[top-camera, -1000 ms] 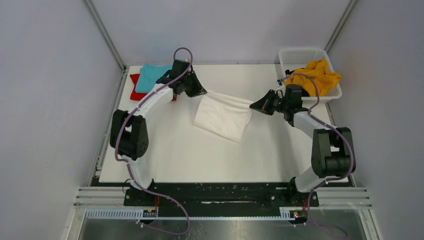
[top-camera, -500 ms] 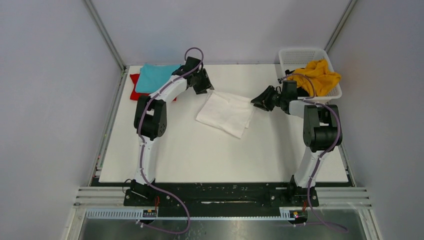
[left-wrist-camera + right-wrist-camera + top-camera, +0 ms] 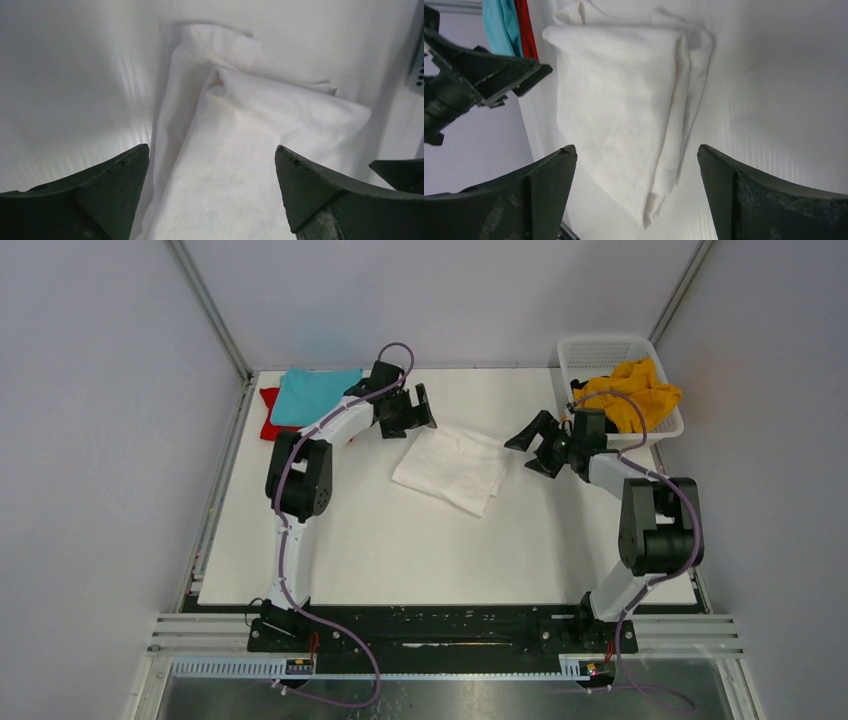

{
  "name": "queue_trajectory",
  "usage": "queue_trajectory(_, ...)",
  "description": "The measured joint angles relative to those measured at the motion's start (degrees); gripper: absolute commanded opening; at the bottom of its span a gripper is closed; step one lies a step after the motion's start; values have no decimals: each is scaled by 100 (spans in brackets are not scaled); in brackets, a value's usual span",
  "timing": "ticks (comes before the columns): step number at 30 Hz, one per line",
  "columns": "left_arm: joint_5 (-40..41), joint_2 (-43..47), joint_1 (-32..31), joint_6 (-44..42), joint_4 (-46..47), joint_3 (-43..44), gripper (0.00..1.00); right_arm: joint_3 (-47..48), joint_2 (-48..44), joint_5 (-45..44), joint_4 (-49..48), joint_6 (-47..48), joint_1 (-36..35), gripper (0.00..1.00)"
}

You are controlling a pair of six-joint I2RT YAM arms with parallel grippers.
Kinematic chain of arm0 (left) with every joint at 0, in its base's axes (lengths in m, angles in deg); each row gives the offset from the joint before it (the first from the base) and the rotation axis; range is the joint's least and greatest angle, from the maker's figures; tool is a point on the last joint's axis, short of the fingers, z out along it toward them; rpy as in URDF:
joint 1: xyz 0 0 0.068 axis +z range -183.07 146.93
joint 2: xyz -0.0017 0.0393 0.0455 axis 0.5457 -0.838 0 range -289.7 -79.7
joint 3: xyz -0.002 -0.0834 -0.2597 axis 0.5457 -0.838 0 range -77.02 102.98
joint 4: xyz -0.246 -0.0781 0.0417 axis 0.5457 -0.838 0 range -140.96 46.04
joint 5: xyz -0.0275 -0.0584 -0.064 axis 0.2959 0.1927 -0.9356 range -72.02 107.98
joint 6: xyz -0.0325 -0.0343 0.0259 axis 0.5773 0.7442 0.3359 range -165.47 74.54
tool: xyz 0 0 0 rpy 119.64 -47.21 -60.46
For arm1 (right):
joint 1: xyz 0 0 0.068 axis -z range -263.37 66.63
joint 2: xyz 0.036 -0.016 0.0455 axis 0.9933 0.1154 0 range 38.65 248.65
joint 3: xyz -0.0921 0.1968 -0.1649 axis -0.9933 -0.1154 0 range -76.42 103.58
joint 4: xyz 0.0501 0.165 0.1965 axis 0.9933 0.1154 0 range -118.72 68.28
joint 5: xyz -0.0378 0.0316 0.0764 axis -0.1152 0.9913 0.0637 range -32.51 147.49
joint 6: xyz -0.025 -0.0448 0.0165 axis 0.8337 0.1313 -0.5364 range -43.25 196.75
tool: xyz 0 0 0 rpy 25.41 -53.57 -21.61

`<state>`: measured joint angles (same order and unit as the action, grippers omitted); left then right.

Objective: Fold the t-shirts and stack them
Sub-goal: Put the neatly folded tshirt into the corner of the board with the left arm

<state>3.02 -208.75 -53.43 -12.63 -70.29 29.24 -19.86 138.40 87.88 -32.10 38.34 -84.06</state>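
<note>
The white t-shirt's edge (image 3: pixel 415 448) (image 3: pixel 172 150) that faces the teal t-shirt runs between the open fingers of my left gripper, so my left gripper should next go down and slightly back onto it.
A white t-shirt (image 3: pixel 450 468), folded into a rough rectangle, lies flat on the table between the two arms. My left gripper (image 3: pixel 424 412) stands open just off its far left corner, and the left wrist view shows its jaws (image 3: pixel 211 147) wide apart above the cloth (image 3: pixel 240 165) and holding nothing. My right gripper (image 3: pixel 520 455) is open beside the shirt's right edge, with its jaws (image 3: pixel 636 147) spread over the folded shirt (image 3: pixel 619 100) and empty. A teal t-shirt (image 3: pixel 312 392) lies on a red t-shirt (image 3: pixel 270 420) at the far left. A mustard-yellow t-shirt (image 3: pixel 630 390) sits in the basket.
The white lattice basket (image 3: pixel 600 345) stands at the table's far right corner. Grey walls and metal frame posts close in the left, right and back sides. In the right wrist view, the teal cloth (image 3: pixel 499 25) and red cloth (image 3: pixel 526 30) show behind the left gripper (image 3: pixel 499 75).
Both grippers went from shut on the white t-shirt's far corners to open and let it go. The shirt now lies slack on the table, and the right arm has drawn slightly away.
</note>
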Motion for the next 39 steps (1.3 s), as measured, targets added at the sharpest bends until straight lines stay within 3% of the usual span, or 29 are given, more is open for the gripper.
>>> queue_trajectory(9,157,-190,-210,-529,-343,-59,80,-1285,-1694,4,422,313,0,100)
queue_trajectory(13,420,-352,-455,-627,-496,170,67,-1451,-2205,4,702,459,0,99)
queue_trajectory(17,894,-487,-752,-597,-651,352,36,-1530,-2612,4,837,562,0,99)
queue_trajectory(19,1307,-581,-892,-551,-885,540,8,-1578,-2796,7,898,621,0,99)
queue_trajectory(20,1552,-673,-944,-533,-1091,728,0,-1593,-2859,7,933,654,0,99)
queue_trajectory(23,2238,-968,-1095,-446,-1596,1419,0,-1635,-2979,7,984,730,0,100)
queue_trajectory(28,3307,-1029,-1078,-551,-1976,1786,0,-1663,-3117,-42,1108,859,0,99)
queue_trajectory(39,4673,-448,-551,-2334,-1248,1534,0,-1687,-3506,-461,1316,1132,0,100)
